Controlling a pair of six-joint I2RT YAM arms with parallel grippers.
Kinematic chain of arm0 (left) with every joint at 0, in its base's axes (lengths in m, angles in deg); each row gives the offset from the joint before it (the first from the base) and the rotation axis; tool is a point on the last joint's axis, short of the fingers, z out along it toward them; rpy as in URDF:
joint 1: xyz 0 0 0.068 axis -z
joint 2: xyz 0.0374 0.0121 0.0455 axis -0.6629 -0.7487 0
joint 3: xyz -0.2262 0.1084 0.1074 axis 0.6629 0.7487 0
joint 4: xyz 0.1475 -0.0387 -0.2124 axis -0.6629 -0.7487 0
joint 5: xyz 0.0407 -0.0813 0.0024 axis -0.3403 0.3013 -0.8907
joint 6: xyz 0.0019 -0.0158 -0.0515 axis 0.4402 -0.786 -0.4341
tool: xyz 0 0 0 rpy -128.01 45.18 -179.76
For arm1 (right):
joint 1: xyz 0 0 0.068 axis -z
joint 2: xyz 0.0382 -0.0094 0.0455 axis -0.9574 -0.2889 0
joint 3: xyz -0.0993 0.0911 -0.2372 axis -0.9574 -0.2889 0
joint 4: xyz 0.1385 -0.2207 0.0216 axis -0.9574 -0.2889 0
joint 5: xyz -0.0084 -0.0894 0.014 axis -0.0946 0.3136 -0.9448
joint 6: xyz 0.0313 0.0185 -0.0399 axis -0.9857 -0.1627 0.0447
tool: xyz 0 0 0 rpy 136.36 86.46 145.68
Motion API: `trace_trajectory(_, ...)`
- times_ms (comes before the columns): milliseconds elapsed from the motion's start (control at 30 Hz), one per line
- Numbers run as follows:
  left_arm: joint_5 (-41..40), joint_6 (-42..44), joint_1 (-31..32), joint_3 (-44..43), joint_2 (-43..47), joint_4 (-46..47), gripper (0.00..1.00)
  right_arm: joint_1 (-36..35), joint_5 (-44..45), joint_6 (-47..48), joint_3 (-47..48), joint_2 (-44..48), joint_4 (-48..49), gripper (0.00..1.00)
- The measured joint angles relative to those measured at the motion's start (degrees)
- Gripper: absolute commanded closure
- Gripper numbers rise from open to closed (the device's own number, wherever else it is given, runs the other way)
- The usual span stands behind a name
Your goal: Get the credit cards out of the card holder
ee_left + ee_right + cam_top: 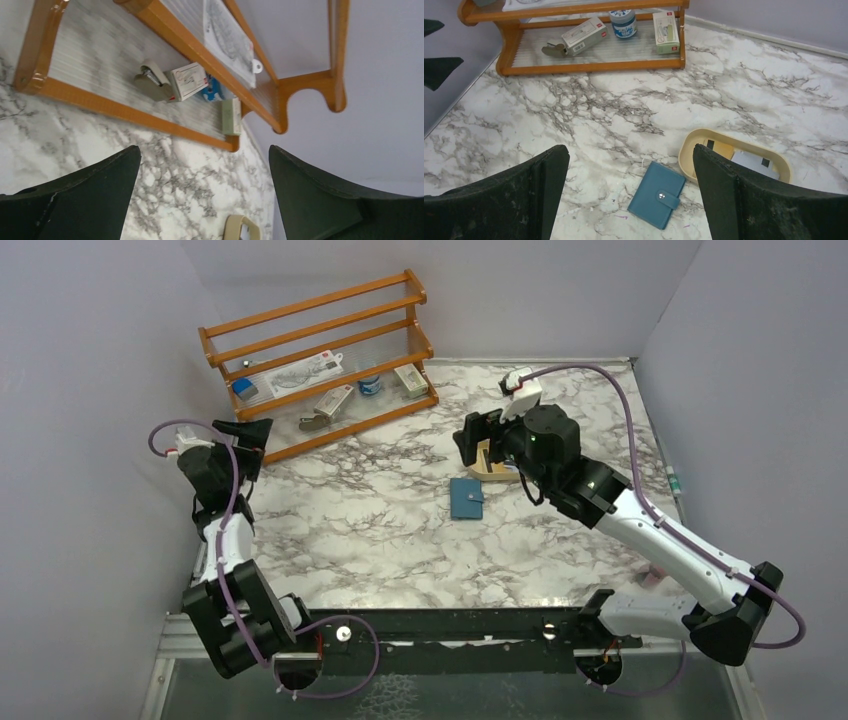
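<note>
My left gripper moves outward next onto a front rail of the rack, right by the end panel, as this nearer end stands just outward of its open fingers.
The card holder is a teal wallet lying shut on the marble table, its tab snapped; it also shows in the right wrist view. Right beside it stands a tan oval tray with the yellow-orange credit card and the whitish credit card lying inside. My right gripper hovers open and empty above the wallet and tray. My left gripper is open and empty at the far left by the rack, well away from the wallet.
A wooden rack with small boxes, a jar and a packet stands at the back left. It fills the left wrist view, where the tray's end shows. A small pink item lies beside the right arm.
</note>
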Motion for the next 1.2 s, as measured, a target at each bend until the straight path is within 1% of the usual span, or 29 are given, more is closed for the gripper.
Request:
trace_trajectory(167, -0.63, -8.5, 1.18, 6.93, -1.33, 16.63, 0.01, 0.0, -2.25, -0.66, -1.99, 0.5, -0.02, 0.0)
trace_trajectory(300, -3.87, -12.39, 3.96, 7.3, -5.53, 24.65, 0.01, 0.0, -3.21, -1.18, -2.93, 1.16, 0.02, 0.0)
trace_trajectory(400, -6.54, -12.83, 6.05, 6.34, -8.85, 28.7, 0.01, 0.0, -3.65, -1.44, -4.59, 2.99, 0.02, 0.0)
trace_trajectory(500, -9.27, -13.22, 7.72, 4.42, -14.19, 33.31, 0.06, 0.0, -3.78, -1.6, -6.01, 4.66, 0.02, 0.0)
trace_trajectory(700, -13.27, -14.01, 9.05, 3.21, -24.13, 41.81, 0.1, 0.0, -3.78, -1.6, -7.56, 6.12, 0.02, 0.0)
trace_trajectory(867, -17.09, -13.4, 9.46, 2.16, -28.37, 46.49, 0.19, 0.02, -4.02, -1.51, -8.9, 6.34, 0.04, 0.0)
trace_trajectory(967, -19.04, -13.44, 9.79, 0.31, -31.5, 51.8, 0.22, 0.0, -4.5, -1.38, -9.4, 6.14, 0.04, 0.0)
trace_trajectory(1067, -19.96, -13.86, 10.01, -1.86, -35.41, 56.85, 0.26, 0.0, -5.16, -1.33, -9.62, 5.62, 0.46, 0.0)
trace_trajectory(1200, -20.63, -14.43, 10.62, -4.72, -40.26, 60.13, 0.33, 0.0, -5.57, -1.18, -10.01, 4.68, 0.83, 0.0)
